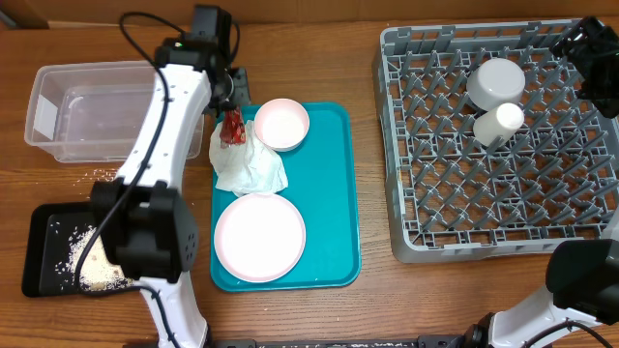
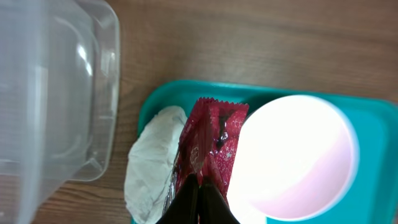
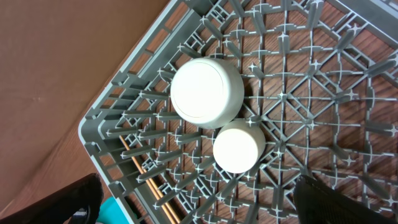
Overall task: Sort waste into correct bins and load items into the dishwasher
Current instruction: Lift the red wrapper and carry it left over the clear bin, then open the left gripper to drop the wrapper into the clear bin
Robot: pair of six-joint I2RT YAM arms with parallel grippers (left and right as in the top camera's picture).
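The wrapper (image 1: 232, 129) will next swing to the left in the overhead view with the robot's left gripper, over the clear tub's open inside, and the gripper will release it there.
My left gripper (image 1: 230, 118) is shut on the red snack wrapper (image 1: 232, 129), held just above the teal tray's far left corner; it also shows in the left wrist view (image 2: 211, 146), fingers (image 2: 200, 198) pinched on it. The crumpled white napkin (image 1: 250, 164) lies on the tray beside the small pink bowl (image 1: 281, 124) and large pink plate (image 1: 259, 237). The clear tub (image 1: 87, 108) stands left. The black tray (image 1: 58, 253) holds rice. My right gripper (image 3: 199, 205) is open above the grey dish rack (image 1: 503, 145), which holds an upturned bowl (image 3: 207, 92), cup (image 3: 239, 147) and chopsticks (image 3: 149, 180).
The teal serving tray (image 1: 334, 193) sits mid-table between tub and rack. Loose rice grains (image 1: 102, 175) lie on the wood near the tub. My left arm's white link (image 1: 160, 145) stretches over the tub's right edge and the black tray.
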